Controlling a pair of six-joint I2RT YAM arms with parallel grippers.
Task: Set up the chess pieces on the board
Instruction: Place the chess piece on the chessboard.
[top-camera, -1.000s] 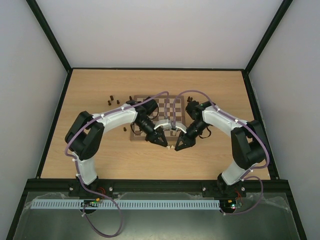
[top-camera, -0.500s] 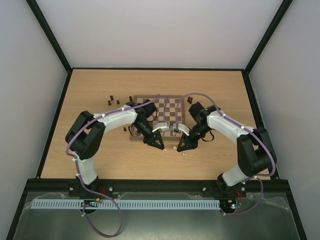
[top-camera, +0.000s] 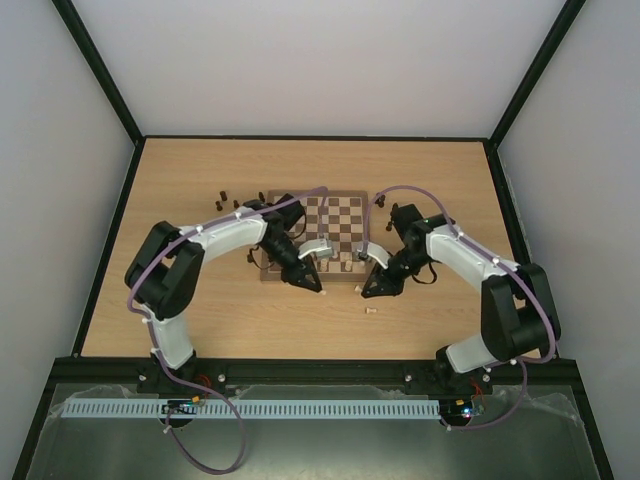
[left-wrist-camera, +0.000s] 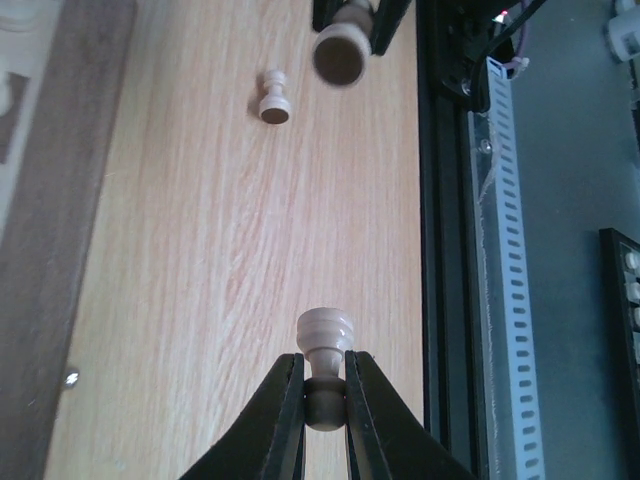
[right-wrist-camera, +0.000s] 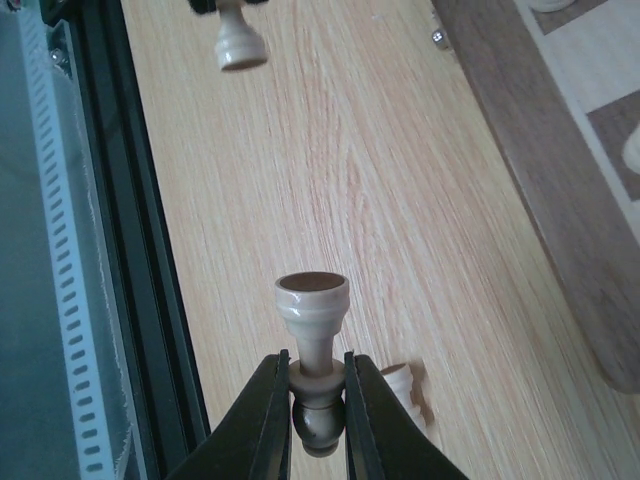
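My left gripper goes outward next, left in the top view, and down onto the near second row's end square (top-camera: 275, 258), as its pawn is off-board.
The board (top-camera: 335, 215) lies mid-table, with a few pale chess pieces on its near rows. My left gripper (top-camera: 310, 283) hovers just off the board's near edge. In the left wrist view my left gripper (left-wrist-camera: 324, 362) is shut on a pale pawn (left-wrist-camera: 324, 335) by its head. My right gripper (top-camera: 372, 291) is off the board's near right corner. In the right wrist view my right gripper (right-wrist-camera: 316, 362) is shut on a taller pale piece (right-wrist-camera: 313, 300), base pointing outward. One pale piece (top-camera: 370, 311) lies on its side on the table, also seen from both wrists (left-wrist-camera: 273, 97) (right-wrist-camera: 405, 385).
Several dark pieces (top-camera: 222, 198) stand on the tabletop left of the board and a few more (top-camera: 380, 200) at its far right corner. The board's brown rim (right-wrist-camera: 540, 170) (left-wrist-camera: 60, 200) is beside both grippers. A black frame rail (left-wrist-camera: 445, 250) runs along the table's near edge.
Both grippers have drawn apart and moved back toward the board, the left going left and the right going right, each holding its pale piece. A pale piece now lies exposed on the table on the near side of the right one.
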